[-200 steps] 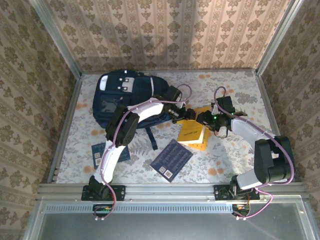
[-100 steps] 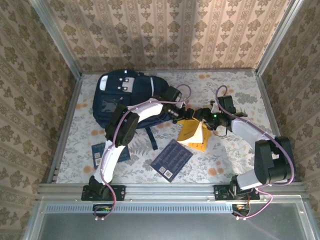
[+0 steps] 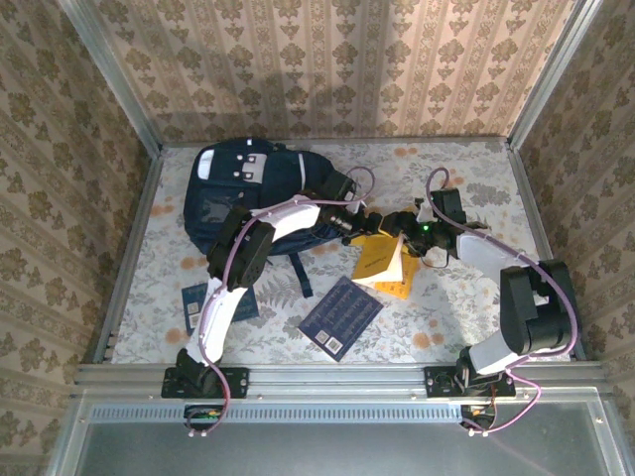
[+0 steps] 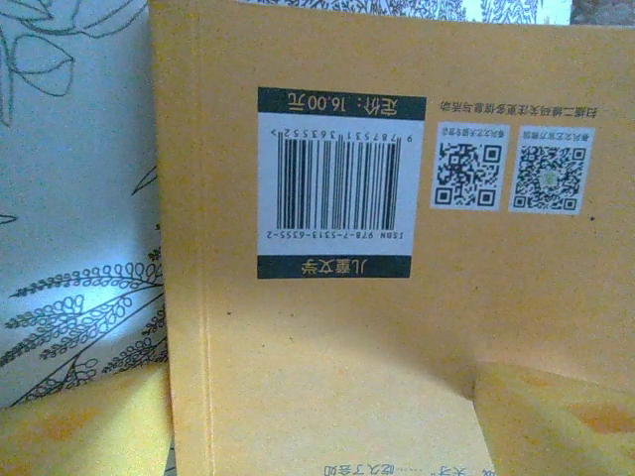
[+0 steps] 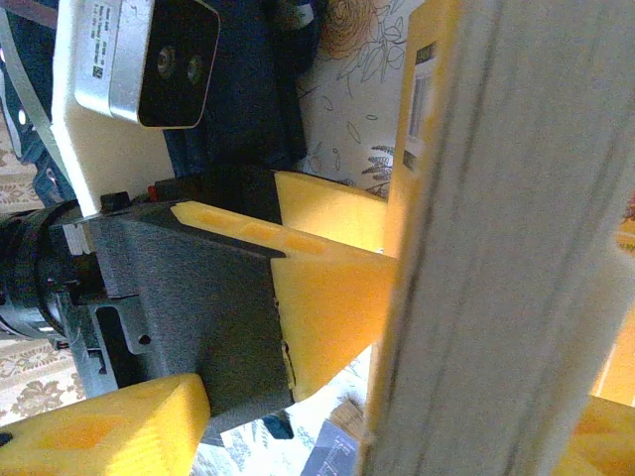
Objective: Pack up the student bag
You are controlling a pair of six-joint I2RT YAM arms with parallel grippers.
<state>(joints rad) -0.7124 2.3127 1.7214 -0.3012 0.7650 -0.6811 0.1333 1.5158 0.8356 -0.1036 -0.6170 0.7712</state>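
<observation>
I should first move my right gripper away from my left gripper, to then close both its fingers on the book's page edge (image 3: 399,260) (image 5: 496,278).
The student bag (image 3: 243,193), a dark navy backpack, lies at the back left of the table. A yellow book (image 3: 380,260) stands tilted on edge in the middle, between both grippers. My left gripper (image 3: 364,226) is open. Its yellow fingertips (image 5: 327,297) rest against the book's back cover (image 4: 397,327), which carries a barcode. My right gripper (image 3: 403,236) stands open around the book's page edge (image 5: 496,248). One of its fingers (image 5: 99,426) is well clear of the book.
A navy booklet (image 3: 340,315) lies in front of the yellow book, and another (image 3: 203,302) lies near the left arm's base. Metal rails (image 3: 129,258) and patterned walls close in the table. A bag strap (image 3: 298,273) trails toward the front.
The yellow book has tipped up from lying flat onto its edge. My right gripper's jaws have widened round it. The left gripper has stayed against the book.
</observation>
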